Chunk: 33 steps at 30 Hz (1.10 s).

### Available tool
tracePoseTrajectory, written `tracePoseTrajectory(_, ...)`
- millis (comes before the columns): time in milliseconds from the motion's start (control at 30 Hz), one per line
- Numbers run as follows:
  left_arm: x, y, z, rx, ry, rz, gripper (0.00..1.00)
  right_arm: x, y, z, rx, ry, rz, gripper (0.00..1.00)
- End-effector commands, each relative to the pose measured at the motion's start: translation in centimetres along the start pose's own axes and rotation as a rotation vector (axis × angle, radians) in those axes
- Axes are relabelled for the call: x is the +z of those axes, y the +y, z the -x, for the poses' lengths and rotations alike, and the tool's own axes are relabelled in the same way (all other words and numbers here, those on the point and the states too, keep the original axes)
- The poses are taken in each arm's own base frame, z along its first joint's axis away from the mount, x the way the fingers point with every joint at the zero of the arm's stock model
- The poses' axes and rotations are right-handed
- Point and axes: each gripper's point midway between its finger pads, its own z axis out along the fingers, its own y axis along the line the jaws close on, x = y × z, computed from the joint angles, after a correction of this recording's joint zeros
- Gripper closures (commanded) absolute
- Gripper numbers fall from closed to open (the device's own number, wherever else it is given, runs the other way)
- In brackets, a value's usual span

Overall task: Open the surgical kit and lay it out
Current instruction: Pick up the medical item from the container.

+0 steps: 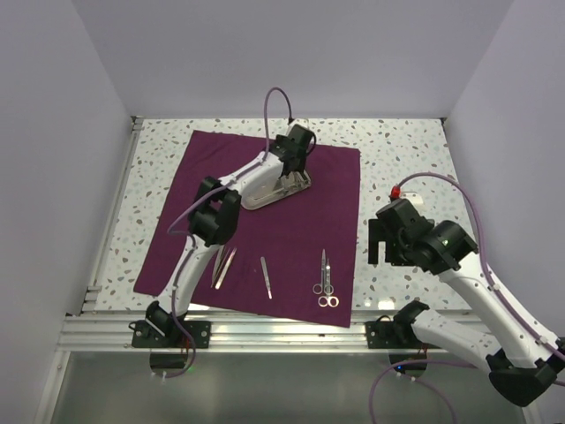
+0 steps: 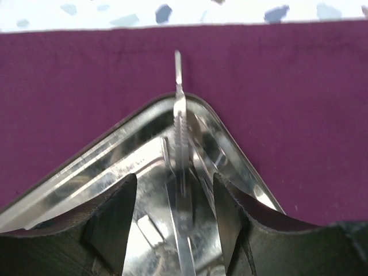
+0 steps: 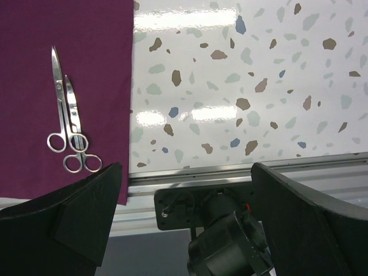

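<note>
My left gripper's open fingers are still short of the ridged part of the slim silver instrument (image 2: 180, 109) and need to move outward and down around it, into the tray's far corner.
The dark purple cloth (image 1: 265, 230) lies spread flat on the table. The steel tray (image 1: 265, 196) sits on its far middle. My left gripper (image 1: 296, 172) is over the tray's far corner. In the left wrist view it (image 2: 175, 178) is open, its fingers either side of a slim silver instrument (image 2: 180, 109) that lies in the tray (image 2: 109, 161) with its tip over the corner; neither finger touches it. Tweezers (image 1: 223, 265) and one more slim tool (image 1: 266, 276) lie near the cloth's front. Two scissors (image 1: 325, 283) lie front right and also show in the right wrist view (image 3: 66, 121). My right gripper (image 1: 381, 240) is open and empty.
The right gripper (image 3: 187, 167) hangs over bare speckled tabletop (image 3: 241, 86) just right of the cloth's edge (image 3: 123, 115), near the metal rail (image 1: 282, 331) at the table's front. White walls close in the left, right and back.
</note>
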Motion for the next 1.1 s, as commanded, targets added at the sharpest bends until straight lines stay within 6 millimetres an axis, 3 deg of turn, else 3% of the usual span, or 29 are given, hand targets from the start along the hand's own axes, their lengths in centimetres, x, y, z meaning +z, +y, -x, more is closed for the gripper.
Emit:
tracePoseTrajectory(0, 1.1, 1.5, 5.3, -0.073, -0.138, -0.008, 0.4, -0.5, -0.3, 1.4, 0.019, -0.04, -0.026, 0.02)
tracePoseTrajectory(233, 3.4, 1.0, 5.3, -0.088, -0.141, -0.084, 0.39, 0.2, 0.3, 2.1, -0.016, -0.033, -0.034, 0.02)
tracePoseTrajectory(667, 3.7, -1.5, 4.8, -0.084, -0.132, -0.212, 0.45, 1.9, 1.2, 2.6, -0.09, -0.004, -0.056, 0.02)
tracePoseTrajectory(1067, 5.9, -0.4, 1.3, -0.068, -0.049, -0.123, 0.57, 2.0, 1.4, 2.6, -0.097, -0.008, -0.047, 0.01)
